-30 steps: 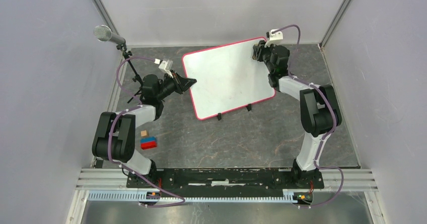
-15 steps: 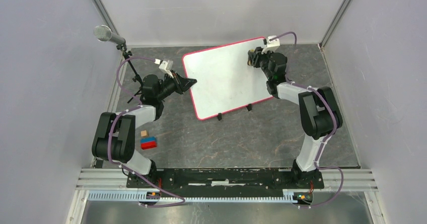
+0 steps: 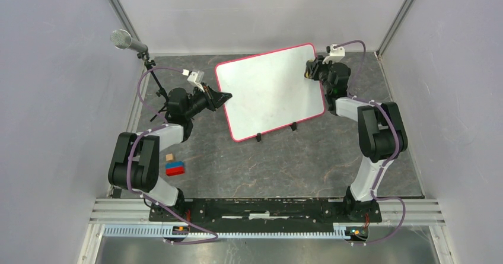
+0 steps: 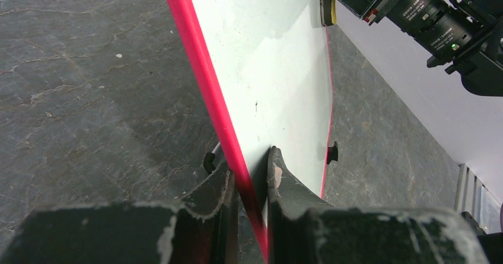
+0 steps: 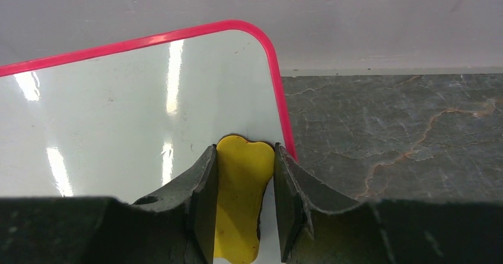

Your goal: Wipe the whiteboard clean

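Observation:
I'll next move my right gripper back past the black feet and down to the bare near tabletop to release the yellow eraser [image 5: 242, 199].
The whiteboard [image 3: 270, 89] stands at a slant on the dark table, white with a red-pink rim and two black feet on its near edge; I see no writing on it. My left gripper [image 3: 224, 98] is shut on the board's left rim [image 4: 216, 107], one finger on each side. My right gripper [image 3: 310, 68] is shut on a yellow eraser [image 5: 242, 199] and presses it on the board near the far right corner [image 5: 261, 35]. The eraser also shows in the left wrist view [image 4: 327, 9].
A microphone on a stand [image 3: 127, 41] rises at the far left. A small red, blue and tan block stack [image 3: 174, 167] lies by the left arm. Grey walls close the table on three sides.
My right gripper, with the eraser, has moved a little left on the board and then back right, still near its far right corner. The left gripper and the board have not moved.

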### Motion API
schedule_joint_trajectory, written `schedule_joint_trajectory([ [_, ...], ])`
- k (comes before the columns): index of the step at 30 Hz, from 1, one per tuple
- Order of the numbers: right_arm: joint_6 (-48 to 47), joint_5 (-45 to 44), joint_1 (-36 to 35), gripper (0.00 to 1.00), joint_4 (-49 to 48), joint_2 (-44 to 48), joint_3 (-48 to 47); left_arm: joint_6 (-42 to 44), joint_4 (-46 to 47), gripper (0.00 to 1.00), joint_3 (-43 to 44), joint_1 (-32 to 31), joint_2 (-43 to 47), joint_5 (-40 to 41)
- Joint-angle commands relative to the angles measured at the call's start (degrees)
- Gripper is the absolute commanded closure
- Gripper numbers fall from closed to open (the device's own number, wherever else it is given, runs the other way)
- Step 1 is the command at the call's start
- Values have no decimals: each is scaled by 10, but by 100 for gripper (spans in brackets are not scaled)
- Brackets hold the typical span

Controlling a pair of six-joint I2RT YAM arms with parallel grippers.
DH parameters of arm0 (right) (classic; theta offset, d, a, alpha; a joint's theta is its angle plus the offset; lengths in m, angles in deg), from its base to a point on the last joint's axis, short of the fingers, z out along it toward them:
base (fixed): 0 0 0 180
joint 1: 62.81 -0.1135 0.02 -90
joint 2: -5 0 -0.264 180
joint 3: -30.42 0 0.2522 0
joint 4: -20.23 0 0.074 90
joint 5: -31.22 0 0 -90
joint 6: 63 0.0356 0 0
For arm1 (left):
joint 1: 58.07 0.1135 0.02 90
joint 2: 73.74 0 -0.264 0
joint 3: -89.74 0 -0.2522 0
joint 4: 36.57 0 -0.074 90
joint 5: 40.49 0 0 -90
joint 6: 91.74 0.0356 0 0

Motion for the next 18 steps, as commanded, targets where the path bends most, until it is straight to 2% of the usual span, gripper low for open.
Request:
schedule_joint_trajectory([
  [1,-8,4,-23,74,38,3,35,195,1,98,-9,12,0,103],
  [4,-10,3,-53,74,38,11,45,194,1,98,-11,13,1,106],
  [13,-55,-54,-209,74,57,97,119,189,11,97,-21,11,8,130],
  [15,-56,-65,-234,74,64,130,154,187,12,92,-24,11,10,140],
  [18,-56,-93,-268,74,113,186,190,182,15,78,-28,8,13,156],
])
